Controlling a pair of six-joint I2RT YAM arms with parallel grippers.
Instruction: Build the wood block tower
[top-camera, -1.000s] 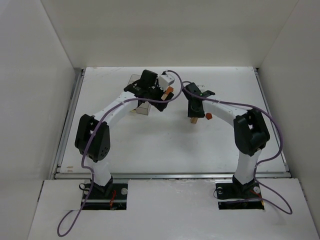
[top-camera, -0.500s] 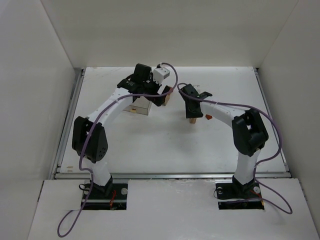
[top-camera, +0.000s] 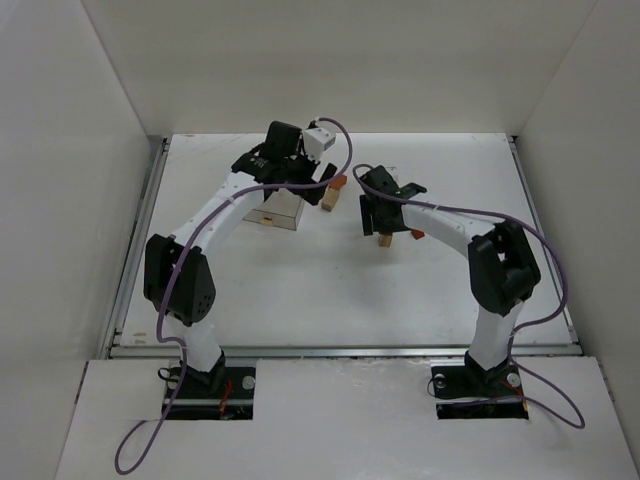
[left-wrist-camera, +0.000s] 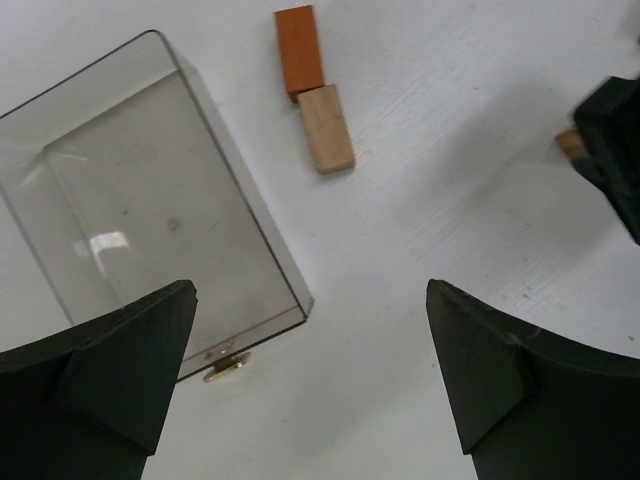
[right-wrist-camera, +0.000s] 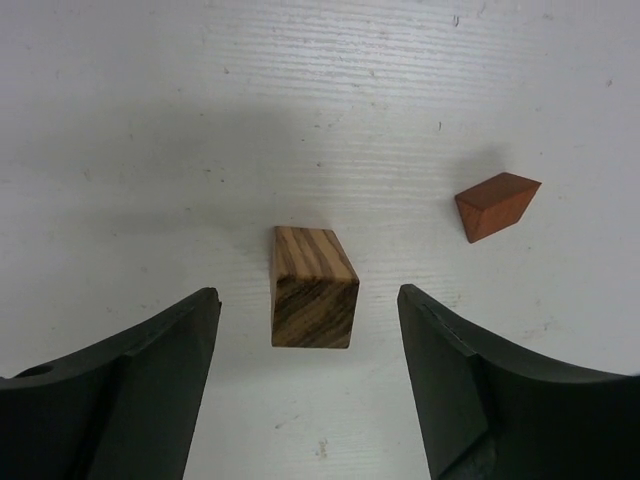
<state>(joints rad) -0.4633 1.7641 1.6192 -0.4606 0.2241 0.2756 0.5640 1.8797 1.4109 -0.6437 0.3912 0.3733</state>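
Note:
I will next move my left gripper to the right in the top view and lower it open around the tan block (left-wrist-camera: 327, 129), because the table is bare along both of the block's long sides.
A dark-striped wooden block (right-wrist-camera: 312, 285) stands on the white table between the spread fingers of my right gripper (right-wrist-camera: 306, 295), and neither finger touches it. A reddish-orange wedge (right-wrist-camera: 497, 205) lies just to its right. From above, the block (top-camera: 385, 240) and wedge (top-camera: 417, 234) sit below the right gripper (top-camera: 378, 220). An orange block (left-wrist-camera: 298, 38) and a tan block (left-wrist-camera: 327, 128) lie end to end on the table, ahead of my open, empty left gripper (left-wrist-camera: 310, 295). No stacked tower shows.
A clear plastic box (left-wrist-camera: 150, 200) with a small brass latch lies flat to the left of the left gripper; from above the box (top-camera: 280, 212) is partly under the left arm. White walls enclose the table (top-camera: 300, 290) on three sides.
My right gripper has opened and let go of the striped block, which now stands free on the table. The left arm shifted slightly to the left over the box.

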